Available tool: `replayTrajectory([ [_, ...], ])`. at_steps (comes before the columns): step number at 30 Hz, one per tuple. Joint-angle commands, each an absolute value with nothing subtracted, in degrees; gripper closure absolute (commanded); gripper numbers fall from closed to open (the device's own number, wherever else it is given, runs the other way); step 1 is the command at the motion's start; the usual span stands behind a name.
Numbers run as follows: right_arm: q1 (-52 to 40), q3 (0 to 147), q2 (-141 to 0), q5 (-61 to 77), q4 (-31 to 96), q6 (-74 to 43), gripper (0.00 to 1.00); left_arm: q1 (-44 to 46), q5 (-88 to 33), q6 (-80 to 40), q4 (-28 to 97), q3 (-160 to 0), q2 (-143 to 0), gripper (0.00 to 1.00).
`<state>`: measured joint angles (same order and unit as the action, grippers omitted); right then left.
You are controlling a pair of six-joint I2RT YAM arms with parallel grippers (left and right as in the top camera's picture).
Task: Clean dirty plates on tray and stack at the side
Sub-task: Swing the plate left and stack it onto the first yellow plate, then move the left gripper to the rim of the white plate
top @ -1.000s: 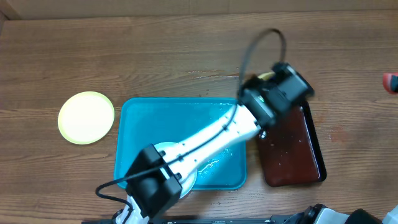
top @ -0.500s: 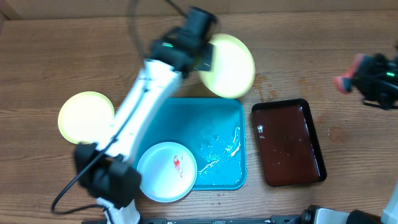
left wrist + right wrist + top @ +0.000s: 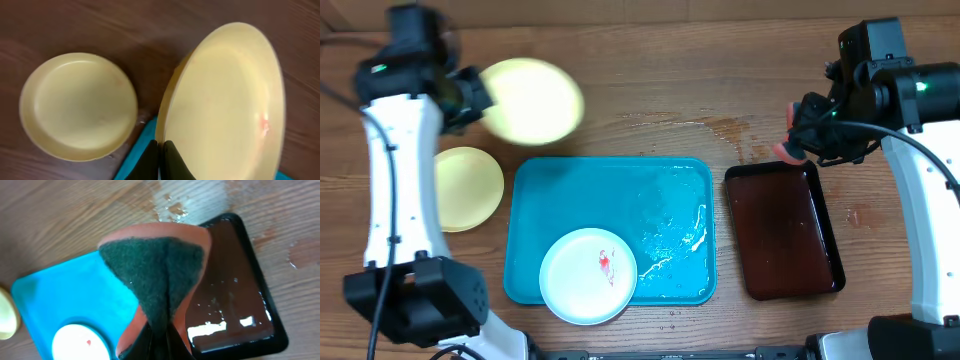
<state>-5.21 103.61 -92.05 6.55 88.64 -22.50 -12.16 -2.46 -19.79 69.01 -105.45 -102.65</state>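
Note:
A second yellow-green plate point(image 3: 467, 189) is lying flat next to the turquoise tray point(image 3: 570, 185), so my left gripper needs to move back and down next and put the plate it is holding onto that one.
My left gripper point(image 3: 161, 159) is shut on the rim of a pale yellow-green plate point(image 3: 530, 98), held tilted above the table's far left; in the left wrist view that plate point(image 3: 225, 105) has a small red smear. A second yellow-green plate point(image 3: 470, 188) lies flat on the table left of the turquoise tray point(image 3: 570, 185) and shows in the left wrist view point(image 3: 77, 105). A pale blue-white plate point(image 3: 587, 276) with a red smear lies at the tray's front left. My right gripper point(image 3: 161, 332) is shut on a red sponge with a dark green scrub face point(image 3: 160, 275), above the brown tray's far end point(image 3: 787, 150).
A dark reddish-brown tray point(image 3: 785, 235) with a black rim holds liquid, right of the turquoise tray. Water streaks lie on the turquoise tray's right half point(image 3: 675, 235) and on the wood beyond it point(image 3: 715, 125).
My left arm has swung left with the yellow-green plate, from over the brown tray to beyond the flat plate. My right arm has come in with the sponge over the brown tray.

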Motion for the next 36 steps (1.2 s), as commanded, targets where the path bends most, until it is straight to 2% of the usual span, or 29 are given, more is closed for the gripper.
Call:
replayTrajectory([
  [1, -4.8, 100.0, -91.7, 5.0, 88.6, -22.3, 0.96, -20.1, -5.2, -19.7, 65.7, -96.9, -95.2, 0.95],
  [11, -4.8, 94.8, -91.7, 5.5, 87.2, -20.7, 0.96, -37.9, -12.6, -21.2, 50.4, -65.8, -79.1, 0.96],
  [17, -4.8, 94.1, -91.7, 5.7, 88.1, -19.6, 0.96, -43.7, -15.1, -24.8, 41.5, -55.6, -79.2, 0.96],
  [32, -4.8, 94.1, -91.7, 6.5, 88.8, -19.4, 0.96, -45.1, -17.2, -25.3, 33.3, -53.6, -92.9, 0.96],
  [36, -4.8, 94.1, -91.7, 6.5, 89.0, -19.4, 0.96, -45.1, -17.1, -25.3, 32.0, -54.0, -92.9, 0.96],
])
